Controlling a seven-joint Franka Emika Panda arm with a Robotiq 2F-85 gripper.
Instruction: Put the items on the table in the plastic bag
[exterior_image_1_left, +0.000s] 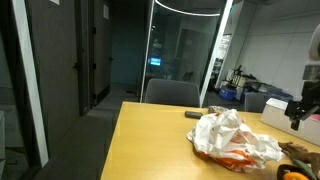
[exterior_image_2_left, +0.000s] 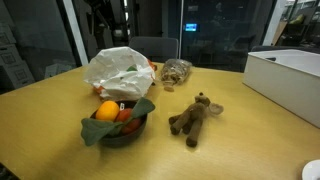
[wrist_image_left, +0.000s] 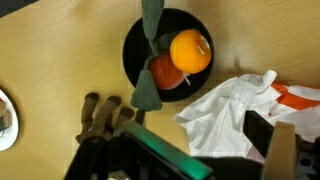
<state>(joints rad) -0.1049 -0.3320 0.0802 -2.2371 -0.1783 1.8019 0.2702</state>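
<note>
I need to move my gripper over the orange ball next and lower its open fingers around it, since it sits uncovered in the bowl below my gripper, beyond the bag's edge.
The white plastic bag with orange-red print lies crumpled on the tan table. Beside it stands a black bowl holding an orange ball, a red piece and a green cloth. A brown stuffed toy lies near the bowl. A brownish lumpy item rests behind the bag. My gripper hangs above the bag's edge, open, with nothing between its fingers.
A white rectangular box stands at one end of the table. A small white round object sits near the table's edge. A flat dark item lies near the far edge. Chairs and glass walls surround the table.
</note>
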